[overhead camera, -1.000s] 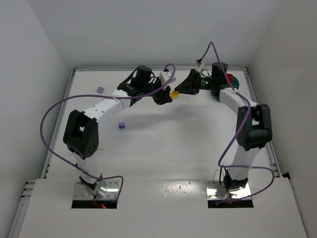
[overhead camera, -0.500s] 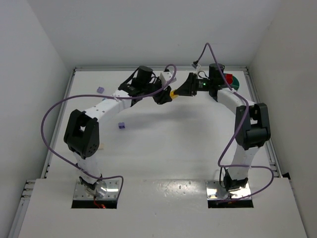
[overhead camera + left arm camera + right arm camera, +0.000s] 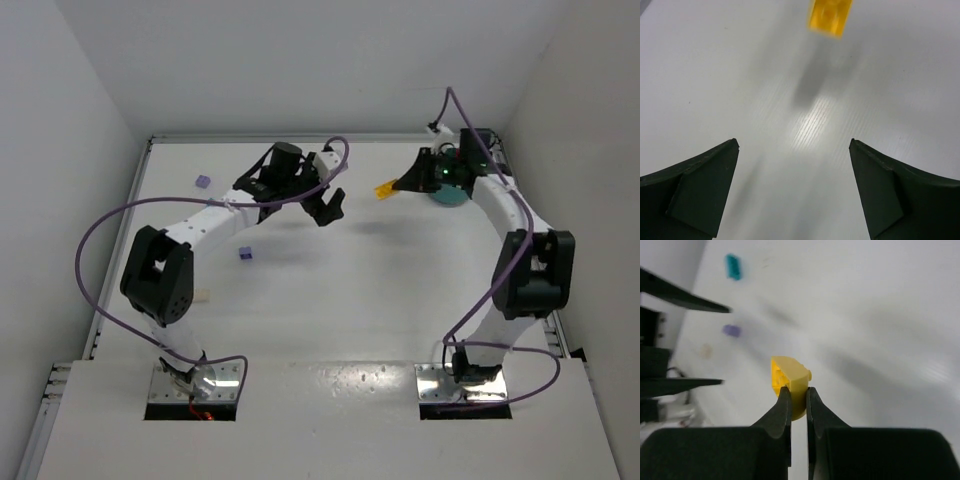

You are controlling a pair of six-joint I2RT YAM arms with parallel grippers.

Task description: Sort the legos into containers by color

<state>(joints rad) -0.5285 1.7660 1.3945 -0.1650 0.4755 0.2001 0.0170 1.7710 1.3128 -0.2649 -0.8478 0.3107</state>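
My right gripper swings to the right in the top view next and turns the yellow lego down over the teal container (image 3: 452, 189), which lies behind its wrist.
A yellow lego (image 3: 384, 188) hangs in the air at the back of the table, pinched between the fingers of my right gripper (image 3: 397, 186). The right wrist view shows the same yellow lego (image 3: 790, 377) sticking out of the shut right gripper (image 3: 797, 390). My left gripper (image 3: 330, 208) stands open and empty a little to the left of it. In its own view the left gripper (image 3: 794, 145) has bare table between the fingers and the yellow lego (image 3: 830, 17) ahead. The teal container (image 3: 445, 196) lies behind the right wrist, mostly hidden.
Purple legos lie at the back left (image 3: 204, 182) and mid left (image 3: 245, 253). A cream lego (image 3: 203, 296) sits near the left edge. The right wrist view also shows a cyan lego (image 3: 733, 266) on the table. White walls close in the table.
The left gripper has opened and let go of the yellow lego. The right gripper has shut on it and carried it to the right, toward the teal container.
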